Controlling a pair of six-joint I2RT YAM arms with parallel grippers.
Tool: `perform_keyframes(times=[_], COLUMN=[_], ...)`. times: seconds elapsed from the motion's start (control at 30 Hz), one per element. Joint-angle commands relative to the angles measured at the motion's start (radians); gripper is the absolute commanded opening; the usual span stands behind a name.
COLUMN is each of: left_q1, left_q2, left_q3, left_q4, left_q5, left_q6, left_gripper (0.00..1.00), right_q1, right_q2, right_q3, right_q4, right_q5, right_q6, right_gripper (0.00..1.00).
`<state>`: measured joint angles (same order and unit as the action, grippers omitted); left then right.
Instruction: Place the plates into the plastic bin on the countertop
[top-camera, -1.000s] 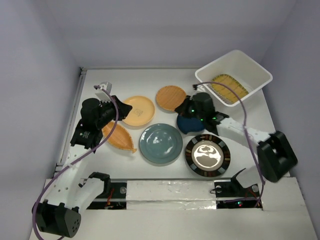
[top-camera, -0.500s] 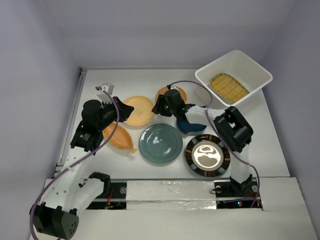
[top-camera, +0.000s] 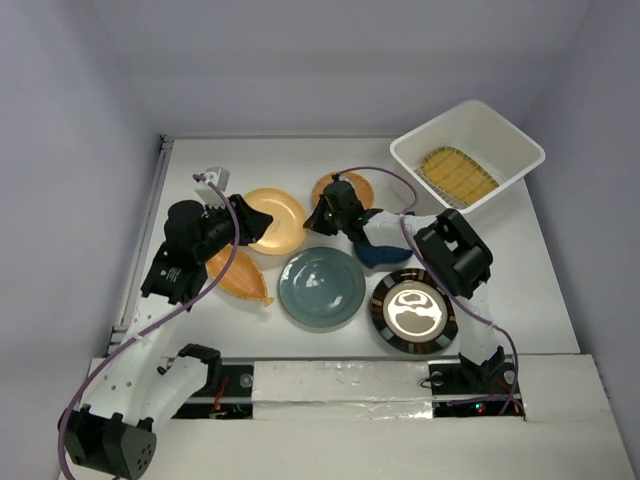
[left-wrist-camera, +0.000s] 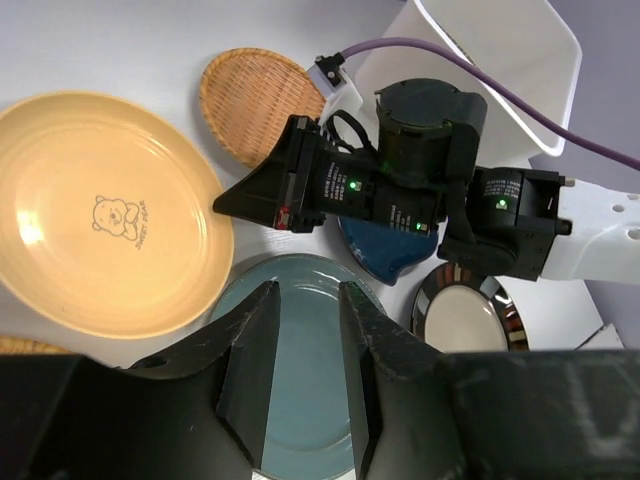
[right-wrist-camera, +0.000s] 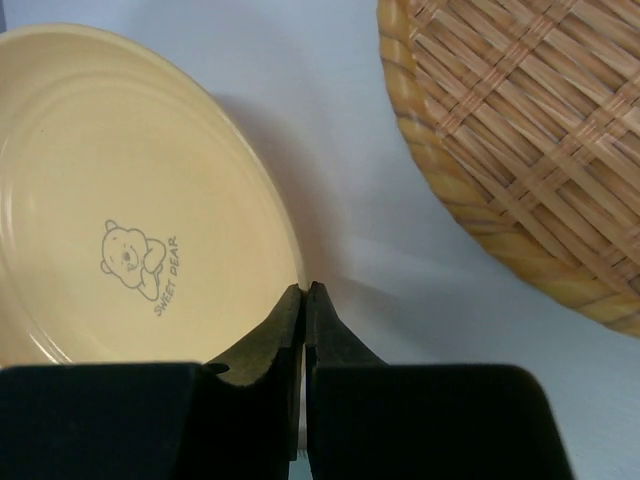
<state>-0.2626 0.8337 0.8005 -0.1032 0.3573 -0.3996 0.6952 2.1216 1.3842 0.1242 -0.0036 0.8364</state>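
Note:
Next, my right gripper lifts the yellow plate to its right in the top view, where the bin stands, and releases it over the ribbed plate.
The yellow plate lies at mid-left. My right gripper is shut, its tips at that plate's right rim, beside the orange woven plate. My left gripper is open and empty above the yellow plate's left side; in its wrist view the jaws frame the grey-blue plate. The orange leaf plate, grey-blue plate, dark-blue leaf plate and black-rimmed plate lie on the countertop. The plastic bin holds the green-yellow ribbed plate.
A metal rail runs along the countertop's left edge. Grey walls close in the back and sides. The right arm stretches across the dark-blue leaf plate, its purple cable looping over the woven plate.
My right gripper has swung left from near the bin, across the dark-blue plate, to the yellow plate's right rim. My left gripper has shifted slightly right.

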Motion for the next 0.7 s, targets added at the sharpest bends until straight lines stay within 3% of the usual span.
perform_keyframes(times=[0.0,0.17,0.33,0.47,0.57,0.67], left_q1=[-0.006,-0.006,-0.006,-0.006,-0.006,-0.006], left_q2=[-0.03,-0.082,-0.111,-0.122,-0.107,-0.064], left_q3=[0.009,0.008,-0.017,-0.029,-0.041,-0.066], left_q4=[0.02,0.023,0.051,0.082,0.121,0.16], left_q5=[-0.018,-0.101,-0.138,-0.143,-0.117,-0.101], left_q6=[0.013,0.004,-0.015,-0.044,-0.083,-0.154], left_gripper=[0.27,0.27,0.33,0.36,0.41,0.4], right_q1=[0.009,0.009,-0.034,-0.193,-0.38,-0.523], right_q2=[-0.06,-0.26,-0.491,-0.676,-0.823,-0.917], right_q3=[-0.023,-0.086,-0.151,-0.23,-0.342,-0.399], right_q4=[0.147,0.235,0.16,0.074,0.049,-0.011], right_q5=[-0.036,-0.001,0.177,0.237,0.243,0.333], right_q6=[0.075,0.073,-0.028,-0.115,-0.141,-0.184], right_gripper=[0.0,0.0,0.0,0.0,0.0,0.0])
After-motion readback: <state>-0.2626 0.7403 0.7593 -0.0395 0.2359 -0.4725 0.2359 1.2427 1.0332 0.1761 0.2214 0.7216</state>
